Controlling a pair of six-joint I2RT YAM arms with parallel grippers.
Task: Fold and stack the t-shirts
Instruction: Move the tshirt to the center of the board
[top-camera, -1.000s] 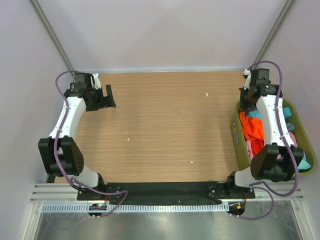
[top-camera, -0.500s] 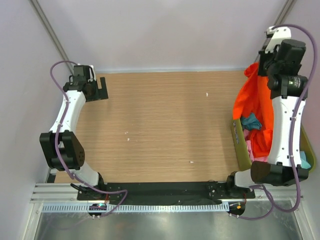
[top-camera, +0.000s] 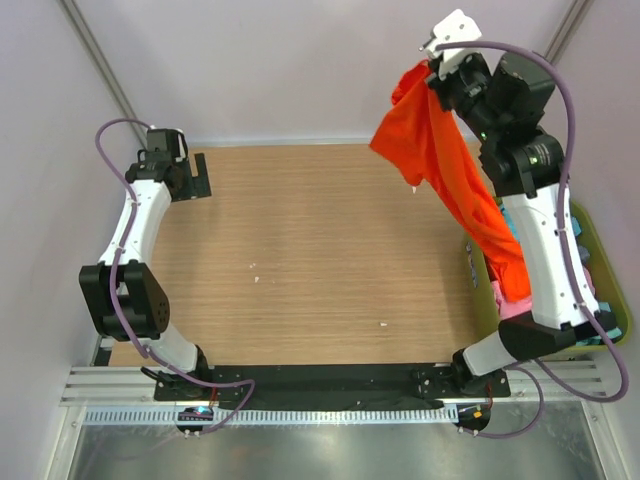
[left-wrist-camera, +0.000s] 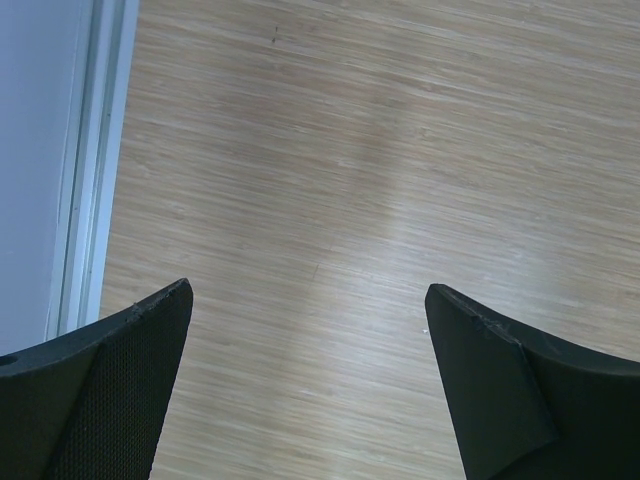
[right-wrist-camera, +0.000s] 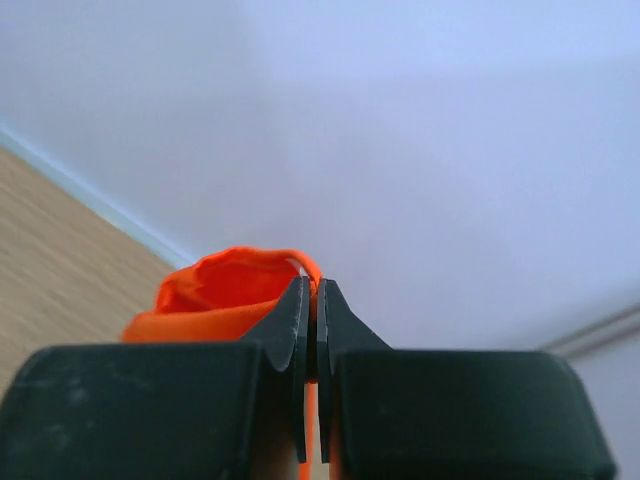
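Next, my right gripper rises away from the bin, since the shirt's lower end still reaches into it, then comes down over the table.
My right gripper (top-camera: 428, 68) is raised high over the table's far right and is shut on the bright orange t-shirt (top-camera: 432, 150). The shirt hangs from it in a long drape, its lower end (top-camera: 512, 275) still reaching into the olive-green bin (top-camera: 478, 290). In the right wrist view the shut gripper (right-wrist-camera: 312, 290) pinches orange cloth (right-wrist-camera: 215, 290). Pink (top-camera: 512, 308) and turquoise (top-camera: 610, 325) shirts lie in the bin. My left gripper (top-camera: 200, 175) is open and empty, low over the far left corner; it also shows in the left wrist view (left-wrist-camera: 308, 300).
The bin stands at the table's right edge beside the right arm. Grey walls close the back and both sides. A metal rail (left-wrist-camera: 88, 170) edges the table on the left. Small white specks (top-camera: 255, 268) dot the wooden tabletop (top-camera: 310, 250).
My right gripper has risen up and to the left, pulling the orange shirt out of the bin until it hangs over the table's right side. The left gripper shifted slightly towards the far left corner.
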